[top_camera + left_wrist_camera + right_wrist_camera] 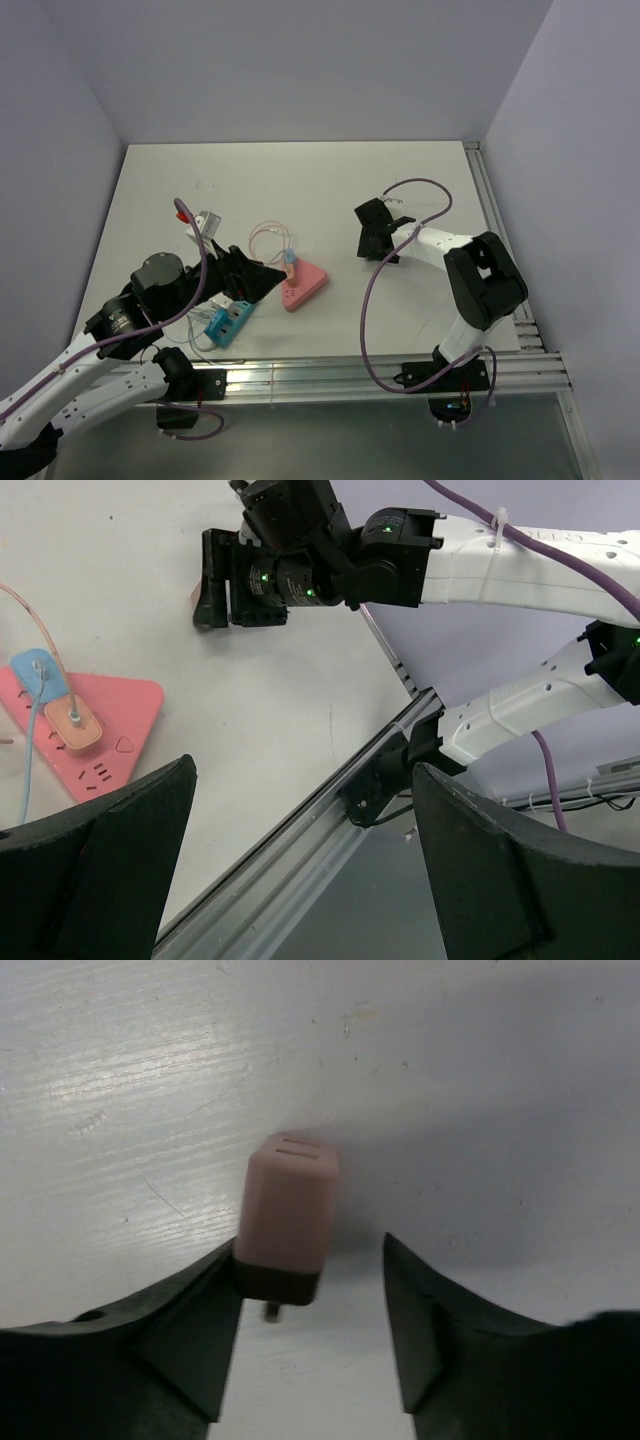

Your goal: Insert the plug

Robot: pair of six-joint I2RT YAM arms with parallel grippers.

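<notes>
I will move my left gripper to the right in the top view next, over the pink strip [306,284] [118,720], to take the plug, because it is standing between the fingers of my right gripper.
A pink plug [288,1215] with a dark base and a metal prong stands between my right gripper's [312,1250] open fingers, against the left finger [190,1310] and apart from the right one. In the top view my right gripper [375,238] is low over the table, right of centre. A pink triangular power strip [306,284] lies mid-table with a blue plug [38,670] and an orange plug [73,723] in it. My left gripper [262,272] is open and empty just left of the strip.
A blue power strip [228,322] lies near the front edge under my left arm. A white part [207,221] with red is on my left arm's wrist, and thin looped cables [268,238] lie behind the pink strip. A metal rail [380,368] runs along the front edge.
</notes>
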